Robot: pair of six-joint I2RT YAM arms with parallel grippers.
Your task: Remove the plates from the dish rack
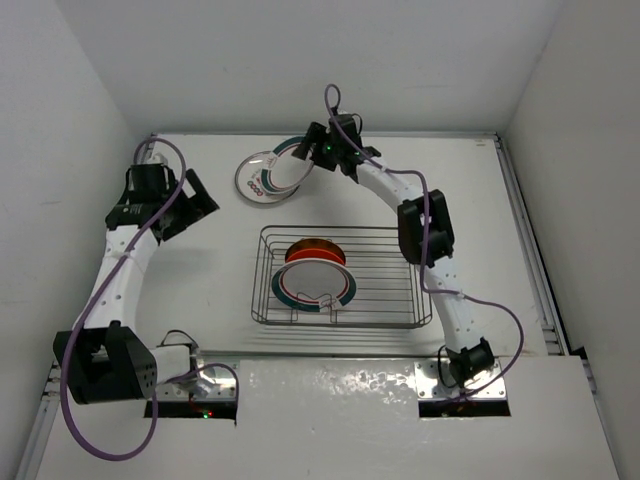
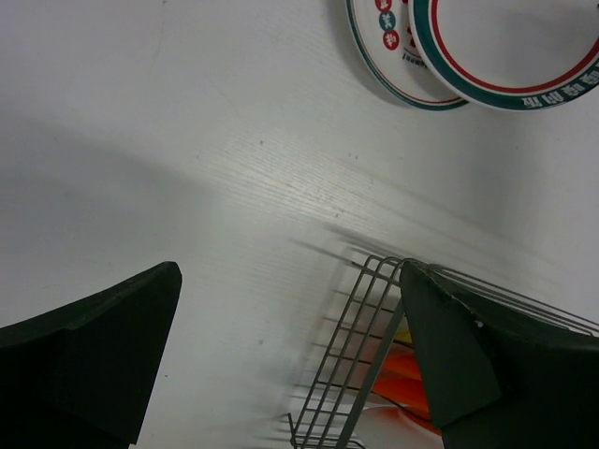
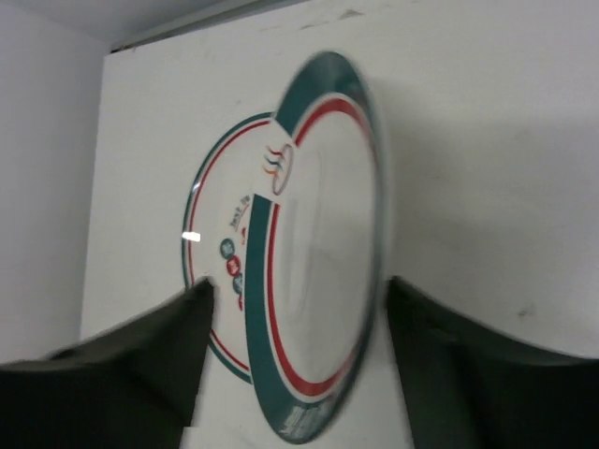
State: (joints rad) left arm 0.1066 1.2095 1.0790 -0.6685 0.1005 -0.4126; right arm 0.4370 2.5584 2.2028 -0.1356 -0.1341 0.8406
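A white teal-rimmed plate still stands in the rack, so my right gripper will rise off the tilted plate, then go back and down onto the upright rim (image 1: 326,264).
The dark wire dish rack (image 1: 385,290) sits mid-table and holds an orange plate (image 1: 316,250) and a white teal-rimmed plate (image 1: 318,285), both upright. Behind it a printed white plate (image 1: 258,182) lies flat on the table. A teal-and-red-rimmed plate (image 1: 291,166) is tilted on top of it. My right gripper (image 1: 308,150) is open around this tilted plate (image 3: 318,271), which looks blurred and stands between the jaws over the flat plate (image 3: 217,251). My left gripper (image 1: 198,205) is open and empty left of the rack; its view shows the rack corner (image 2: 367,337).
White walls enclose the table on the left, back and right. In the left wrist view the two plates on the table (image 2: 505,56) lie at the top right, with bare white table between them and the rack.
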